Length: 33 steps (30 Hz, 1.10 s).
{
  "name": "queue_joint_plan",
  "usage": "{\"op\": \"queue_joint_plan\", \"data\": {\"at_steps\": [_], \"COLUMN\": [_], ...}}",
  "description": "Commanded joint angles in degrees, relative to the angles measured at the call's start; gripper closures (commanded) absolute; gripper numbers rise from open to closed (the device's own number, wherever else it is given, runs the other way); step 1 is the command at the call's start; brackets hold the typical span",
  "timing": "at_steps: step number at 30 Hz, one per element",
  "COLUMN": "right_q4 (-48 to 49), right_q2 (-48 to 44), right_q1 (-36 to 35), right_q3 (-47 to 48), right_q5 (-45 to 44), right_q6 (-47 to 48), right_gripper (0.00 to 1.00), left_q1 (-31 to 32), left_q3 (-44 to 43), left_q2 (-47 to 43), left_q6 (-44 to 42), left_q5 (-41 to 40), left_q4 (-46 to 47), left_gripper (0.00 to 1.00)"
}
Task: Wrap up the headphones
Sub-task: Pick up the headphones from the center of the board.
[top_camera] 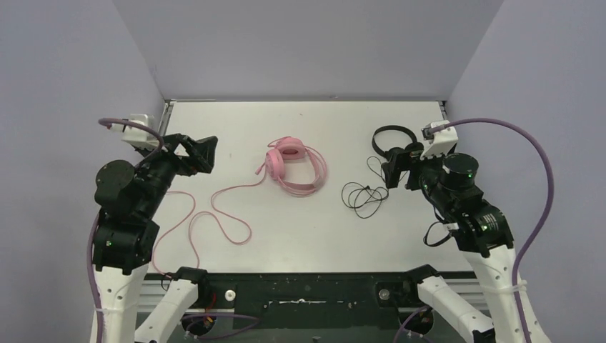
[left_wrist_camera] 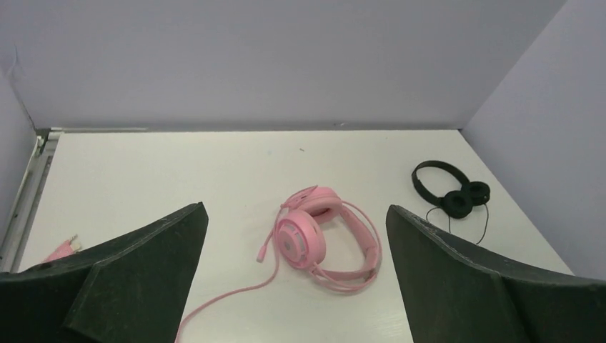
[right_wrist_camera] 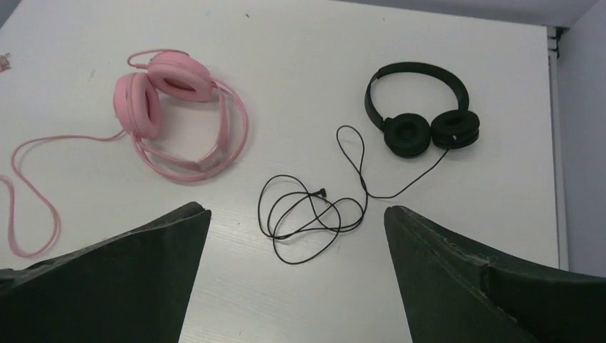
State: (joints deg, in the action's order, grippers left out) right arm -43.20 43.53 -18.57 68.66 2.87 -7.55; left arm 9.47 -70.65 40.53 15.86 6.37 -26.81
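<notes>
The robot's right gripper should move next across and down onto the pink headband's bend (top_camera: pixel 321 168) (right_wrist_camera: pixel 231 146), the part of the headband facing the gripper, which is below and to the gripper's left in the top view.
The pink padded headphones (top_camera: pixel 293 166) lie at the table's middle; they also show in the left wrist view (left_wrist_camera: pixel 323 238) and the right wrist view (right_wrist_camera: pixel 175 107). Their long pink cable (top_camera: pixel 214 214) snakes loosely to the near left. The smaller black headphones (top_camera: pixel 394 139) lie at the right, also in the right wrist view (right_wrist_camera: pixel 421 107) and the left wrist view (left_wrist_camera: pixel 450 189). Their thin black cable (right_wrist_camera: pixel 314 214) lies in a loose tangle. My left gripper (top_camera: pixel 201 153) is open and empty, left of the pink pair. My right gripper (top_camera: pixel 400 168) is open and empty, above the black pair's near side.
The white table (top_camera: pixel 300 236) is boxed in by pale purple walls on the left, back and right. A metal rail (top_camera: pixel 166 114) runs along the left edge. The pink cable's plug (left_wrist_camera: pixel 64 250) lies near that edge.
</notes>
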Motion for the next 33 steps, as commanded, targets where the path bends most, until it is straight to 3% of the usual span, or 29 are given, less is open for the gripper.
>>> {"op": "queue_joint_plan", "data": {"at_steps": [1, 8, 13, 23, 33], "right_q4": [7.7, 13.3, 18.3, 21.7, 14.1], "right_q2": [3.2, 13.5, 26.1, 54.4, 72.5], "right_q1": [0.3, -2.9, -5.5, -12.3, -13.1], "right_q3": [-4.5, -7.5, -5.3, 9.1, 26.2], "right_q5": [-2.4, -4.2, 1.4, 8.0, 1.0], "right_q6": [-2.2, -2.9, -4.0, -4.0, -11.2], "right_gripper": [0.00, 0.00, 0.00, 0.00, 0.00], "left_q1": [-1.4, -3.0, -3.8, -4.5, -4.5], "left_q3": [2.3, 6.5, 9.1, 12.2, 12.2], "left_q2": [3.4, 8.3, 10.7, 13.2, 16.6], "left_q6": [-0.9, -1.4, -2.0, -2.2, -0.3], "left_q5": [-0.6, -0.4, 0.1, 3.5, 10.1], "left_q4": [1.9, 3.1, 4.2, 7.6, 11.3], "left_gripper": [0.04, 0.03, 0.03, 0.03, 0.03]}}
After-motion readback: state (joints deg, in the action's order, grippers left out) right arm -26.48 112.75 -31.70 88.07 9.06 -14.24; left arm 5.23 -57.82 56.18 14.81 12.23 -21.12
